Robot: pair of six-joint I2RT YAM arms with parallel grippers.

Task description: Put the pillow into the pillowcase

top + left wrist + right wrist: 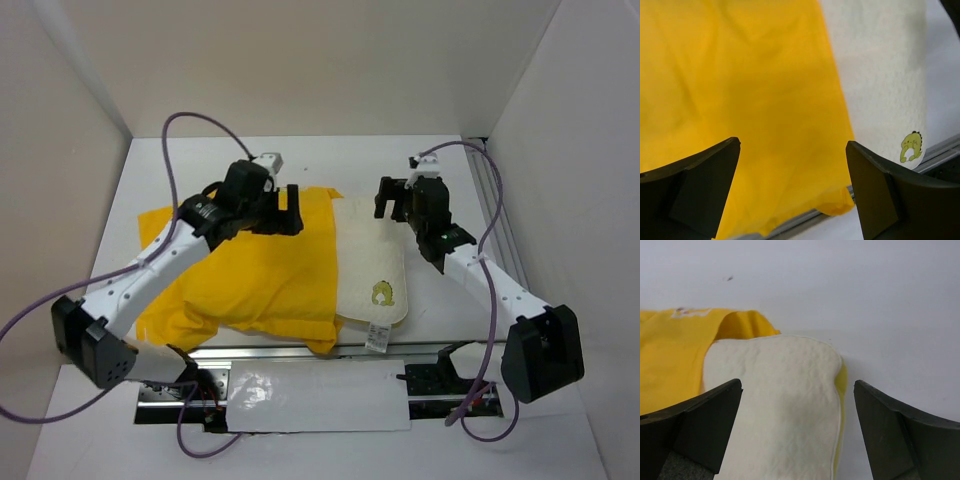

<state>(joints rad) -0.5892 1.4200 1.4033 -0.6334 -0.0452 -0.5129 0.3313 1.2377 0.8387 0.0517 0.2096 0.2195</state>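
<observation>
The pillow's right end still sticks out of the pillowcase (250, 275), so the robot's right gripper will turn first and then go down to the pillow close to the pillowcase's opening.
The cream-white pillow (372, 262) lies on the table with its left part inside the yellow pillowcase (250, 275); its right strip with the yellow emblem and white tag sticks out. My left gripper (288, 210) hangs open and empty above the pillowcase's far right part. In the left wrist view the pillowcase (740, 100) and the pillow (880, 75) lie below the open gripper (792, 190). My right gripper (392, 200) is open and empty above the pillow's far end. In the right wrist view the pillow (780, 405) lies under the open gripper (797, 435), the pillowcase (675, 355) to its left.
A metal rail (300, 352) and a white sheet (315, 395) lie along the near edge of the white table (440, 320). White walls enclose the table on three sides. Purple cables loop from both arms.
</observation>
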